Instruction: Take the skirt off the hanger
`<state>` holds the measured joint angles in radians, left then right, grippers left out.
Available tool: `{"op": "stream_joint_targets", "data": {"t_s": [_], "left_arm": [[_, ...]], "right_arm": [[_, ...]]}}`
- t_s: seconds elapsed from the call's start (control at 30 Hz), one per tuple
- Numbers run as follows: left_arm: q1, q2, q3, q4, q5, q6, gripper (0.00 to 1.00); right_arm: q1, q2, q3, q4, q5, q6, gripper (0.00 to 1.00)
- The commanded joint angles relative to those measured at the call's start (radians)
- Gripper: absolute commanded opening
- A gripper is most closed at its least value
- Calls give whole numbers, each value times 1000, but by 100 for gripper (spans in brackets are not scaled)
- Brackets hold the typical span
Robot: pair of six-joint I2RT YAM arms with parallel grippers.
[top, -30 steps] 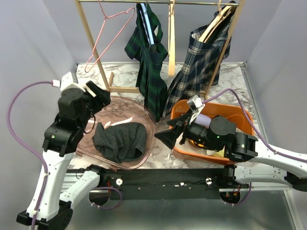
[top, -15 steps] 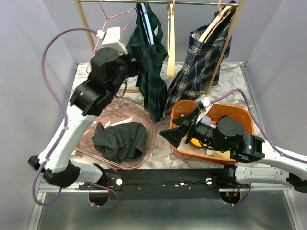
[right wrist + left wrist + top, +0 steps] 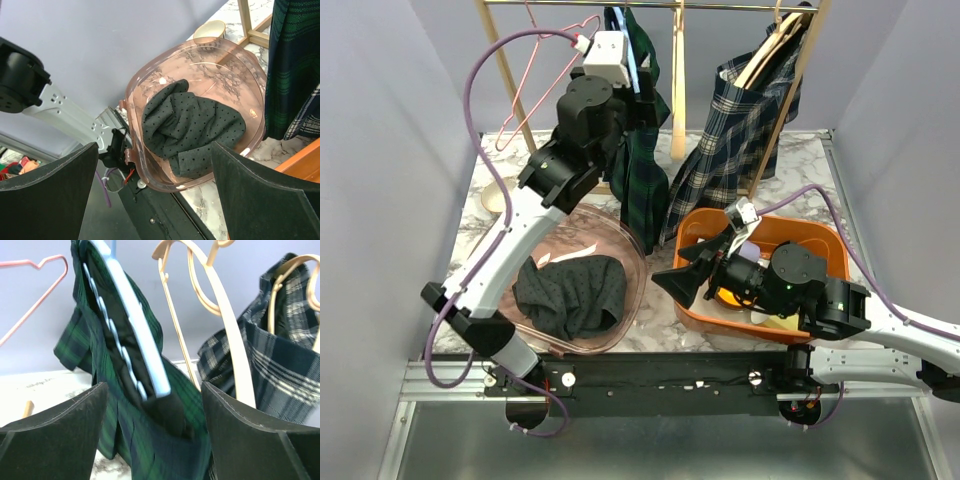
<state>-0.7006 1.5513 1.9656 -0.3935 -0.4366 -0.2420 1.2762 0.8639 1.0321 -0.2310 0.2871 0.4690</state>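
My left gripper will next move gently outward, turn in line with the light blue hanger [image 3: 632, 60], and close on the hanger's near end, because that end lies outward between my fingers.
A green plaid skirt [image 3: 640, 185] hangs from the rail on a light blue hanger [image 3: 632, 60]. My left gripper [image 3: 623, 128] is raised right up to it. In the left wrist view, the skirt [image 3: 175, 390] and the blue hanger [image 3: 127, 315] fill the gap between my black fingers [image 3: 55, 430], and the left gripper [image 3: 155, 440] is open. I cannot tell whether the fingers touch the cloth. My right gripper [image 3: 675, 283] hovers high between the bowl and the orange bin, open and holding nothing [image 3: 155, 195].
A navy plaid skirt [image 3: 740, 140] hangs on a wooden hanger [image 3: 770, 45] at the right. An empty pink wire hanger [image 3: 535, 85] and an empty wooden hanger [image 3: 677, 90] share the rail. A pink bowl [image 3: 630, 240] holds a dark dotted cloth [image 3: 570, 290]. An orange bin [image 3: 820, 240] sits under the right arm.
My left arm has lifted from beside the pink bowl and swung up and right to the green plaid skirt. The right arm has barely shifted.
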Motion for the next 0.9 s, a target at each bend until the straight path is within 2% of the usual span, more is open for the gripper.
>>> {"op": "stream_joint_targets", "data": {"t_s": [0.0,0.13,0.27,0.43,0.47,0.67,0.77,0.87], "left_arm": [[0,91,107,48,-94,101,83],[0,131,147,82,-181,158,74],[3,147,145,102,-211,202,56],[7,132,119,79,-151,205,44],[7,122,110,84,-143,207,37],[23,89,81,120,-82,221,21],[23,78,84,139,-48,198,0],[29,73,99,159,-39,196,0]], "right_arm": [[3,7,28,-11,26,-16,100],[3,12,31,-14,24,-16,100],[3,11,33,-19,32,-18,100],[3,12,36,-7,41,-26,100],[3,14,39,-4,40,-29,99],[3,27,37,7,30,-29,100],[3,34,37,10,29,-27,99],[3,35,39,16,24,-29,100]]}}
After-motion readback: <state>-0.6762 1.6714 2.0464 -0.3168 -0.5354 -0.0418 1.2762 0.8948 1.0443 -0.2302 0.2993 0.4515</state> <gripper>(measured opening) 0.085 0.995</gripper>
